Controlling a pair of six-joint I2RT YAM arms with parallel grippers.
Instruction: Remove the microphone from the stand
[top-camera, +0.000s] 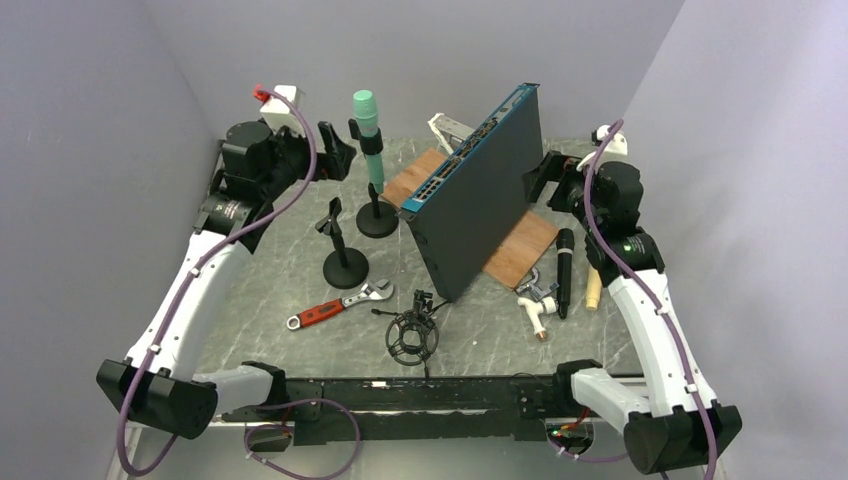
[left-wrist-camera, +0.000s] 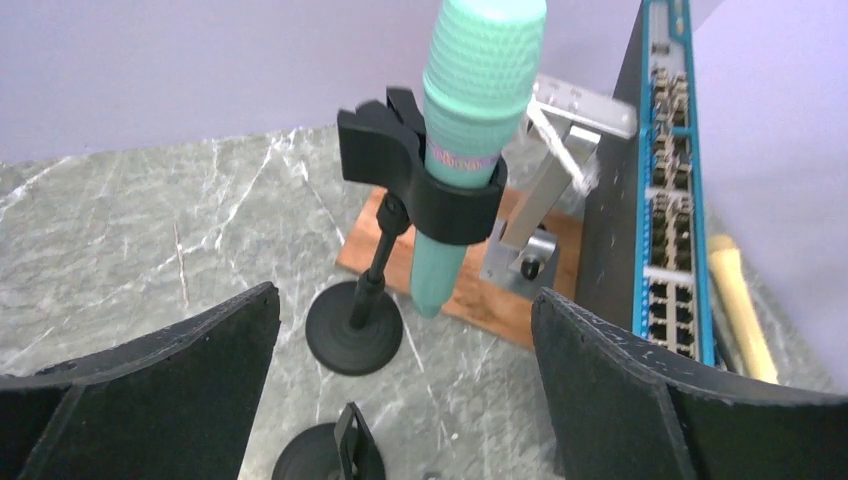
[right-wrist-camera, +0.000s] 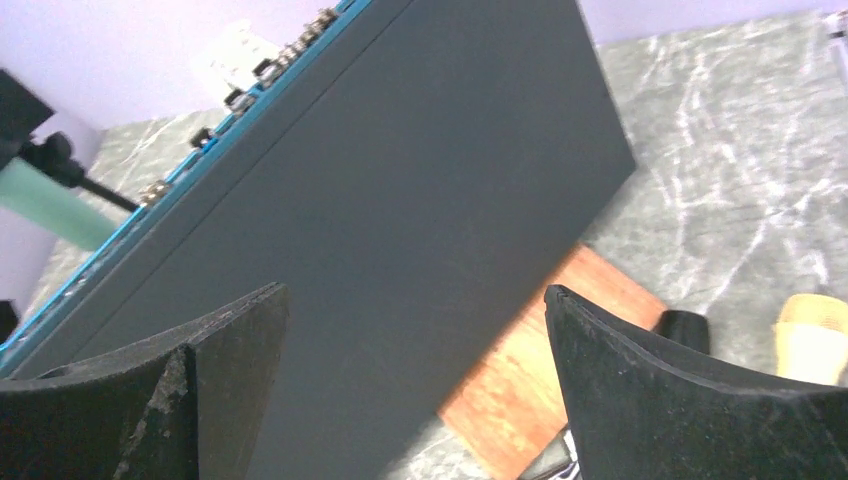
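Observation:
The network switch stands between my right gripper and the microphone's teal head (top-camera: 366, 107), so I will raise my right gripper over the switch to the left in the top view, onto the head.
A teal microphone (top-camera: 368, 135) stands upright in the black clip of a round-based stand (top-camera: 377, 218) at the back middle of the table. In the left wrist view the microphone (left-wrist-camera: 470, 130) sits in the clip above the stand base (left-wrist-camera: 353, 328). My left gripper (top-camera: 335, 150) is open, raised, just left of the microphone, not touching it; it shows in its own view (left-wrist-camera: 405, 330). My right gripper (top-camera: 540, 178) is open and empty beside the tilted switch box, also seen in its own view (right-wrist-camera: 415, 330).
A dark network switch (top-camera: 480, 195) with a blue face leans on a wooden board (top-camera: 520, 250). A second empty stand (top-camera: 344, 262), a red-handled wrench (top-camera: 338, 305), a shock mount (top-camera: 413, 335), a black microphone (top-camera: 564, 270) and small tools lie around.

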